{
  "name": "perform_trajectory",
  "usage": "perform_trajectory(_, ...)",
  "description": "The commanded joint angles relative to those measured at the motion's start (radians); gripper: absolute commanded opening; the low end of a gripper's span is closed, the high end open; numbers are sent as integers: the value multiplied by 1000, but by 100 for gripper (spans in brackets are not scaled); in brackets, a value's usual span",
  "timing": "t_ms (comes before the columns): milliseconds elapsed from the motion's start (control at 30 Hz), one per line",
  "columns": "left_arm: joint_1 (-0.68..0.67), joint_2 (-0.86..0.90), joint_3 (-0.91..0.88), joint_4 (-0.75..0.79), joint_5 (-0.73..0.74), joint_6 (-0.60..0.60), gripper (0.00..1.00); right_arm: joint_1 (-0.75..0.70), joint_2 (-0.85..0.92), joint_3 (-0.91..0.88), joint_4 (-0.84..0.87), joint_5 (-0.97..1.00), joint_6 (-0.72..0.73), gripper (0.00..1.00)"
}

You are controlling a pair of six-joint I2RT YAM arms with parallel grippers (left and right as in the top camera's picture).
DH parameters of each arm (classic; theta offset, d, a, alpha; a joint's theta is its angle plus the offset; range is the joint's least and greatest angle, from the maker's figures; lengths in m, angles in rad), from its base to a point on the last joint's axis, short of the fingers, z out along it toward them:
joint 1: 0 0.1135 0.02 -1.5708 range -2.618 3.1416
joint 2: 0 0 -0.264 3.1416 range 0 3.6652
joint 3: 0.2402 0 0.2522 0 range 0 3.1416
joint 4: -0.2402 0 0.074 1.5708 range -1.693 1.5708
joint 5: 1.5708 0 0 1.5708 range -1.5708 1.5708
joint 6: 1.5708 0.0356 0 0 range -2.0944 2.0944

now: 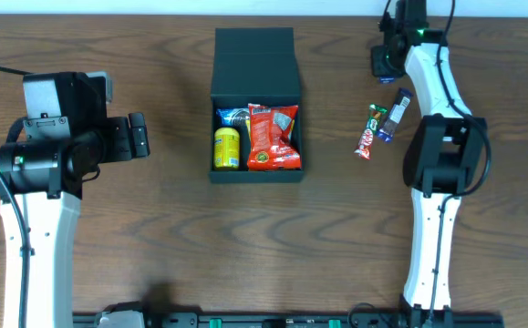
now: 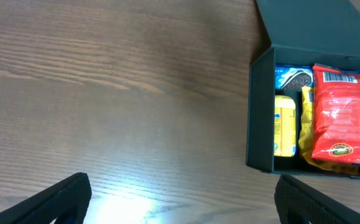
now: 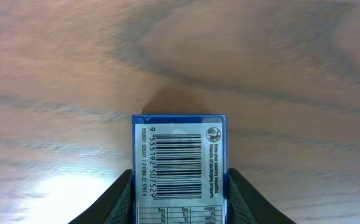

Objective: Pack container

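Note:
My right gripper will next rise and lower the blue barcoded packet into the narrow gap that shows between the yellow tub and the red chips bag.
The black container [image 1: 255,64] stands open at the back middle of the table, its flap lid folded away behind it. It holds a red chips bag [image 1: 273,137], a yellow packet [image 1: 227,148] and a blue packet [image 1: 232,117]. In the left wrist view the container [image 2: 260,112] is at the right, with the red bag [image 2: 341,115] inside. My left gripper [image 1: 139,135] [image 2: 186,208] is open and empty over bare table, left of the container. My right gripper [image 3: 181,190] is shut on a blue barcoded packet [image 3: 181,155] at the back right [image 1: 400,102].
A red chocolate bar [image 1: 365,144] and one or two small packets [image 1: 380,120] lie on the table right of the container, beside the right arm [image 1: 441,155]. The table is brown wood.

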Motion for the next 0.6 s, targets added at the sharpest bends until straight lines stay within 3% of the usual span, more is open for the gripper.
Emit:
perform_trajectory(0, 2, 4, 10, -1, -3, 11, 95, 29, 14, 114, -49, -6, 19, 28)
perform_trajectory(167, 2, 4, 10, -1, -4, 11, 95, 67, -27, 266, -160, -60, 19, 24)
perform_trajectory(567, 2, 4, 10, -1, -4, 11, 95, 211, -316, 268, -327, -216, 97, 19)
